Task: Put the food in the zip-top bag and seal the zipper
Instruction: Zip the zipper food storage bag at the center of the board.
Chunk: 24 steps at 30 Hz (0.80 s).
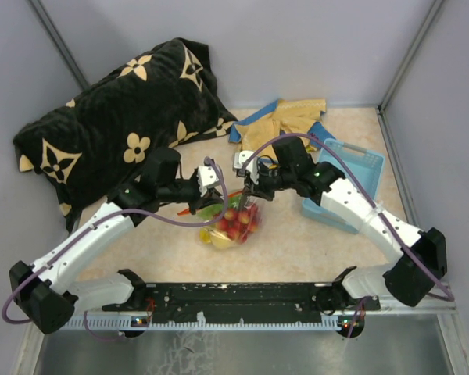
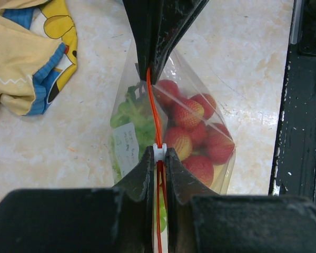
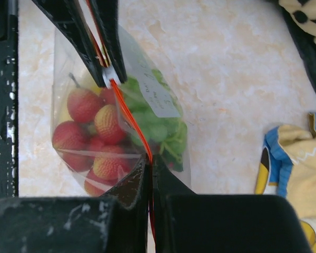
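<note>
The zipper's pieces are apart at the zipper's loose end (image 1: 184,211), so my left gripper will next slide to the left in the top view to that end, lower it and let go.
The clear zip-top bag (image 1: 234,224) hangs between my two grippers just above the table. It holds red berries (image 2: 196,132), leafy greens (image 2: 127,113) and a yellow fruit (image 1: 219,241). The red-orange zipper (image 2: 154,108) runs taut along the bag's mouth. My left gripper (image 2: 158,154) is shut on the zipper at its small white slider (image 2: 158,151). My right gripper (image 3: 150,161) is shut on the zipper (image 3: 130,115) just a short way along from my left. In the top view the left gripper (image 1: 223,194) and right gripper (image 1: 250,195) face each other closely over the bag.
A yellow-and-blue cloth (image 1: 285,117) lies at the back, also in the left wrist view (image 2: 26,58). A light-blue basket (image 1: 348,180) sits under the right arm. A black flower-patterned cushion (image 1: 125,117) fills the back left. A black rail (image 1: 234,297) runs along the near edge.
</note>
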Available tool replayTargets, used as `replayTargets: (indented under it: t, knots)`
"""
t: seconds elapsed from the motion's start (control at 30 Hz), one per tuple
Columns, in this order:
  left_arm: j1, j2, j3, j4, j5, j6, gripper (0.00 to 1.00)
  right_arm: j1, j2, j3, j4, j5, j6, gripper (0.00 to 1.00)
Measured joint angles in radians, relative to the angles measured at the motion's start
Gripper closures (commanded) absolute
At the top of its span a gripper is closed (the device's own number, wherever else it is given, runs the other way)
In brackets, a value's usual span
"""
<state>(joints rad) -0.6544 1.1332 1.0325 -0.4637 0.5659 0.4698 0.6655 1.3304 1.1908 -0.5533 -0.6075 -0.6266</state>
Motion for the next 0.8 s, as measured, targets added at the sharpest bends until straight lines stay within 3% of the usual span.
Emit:
replayTargets:
  t: [0.8]
  knots:
    - [0.000, -0.092, 0.000, -0.081, -0.135, 0.002, 1.00, -0.084, -0.172, -0.126, 0.071, 0.325, 0.175, 1.00]
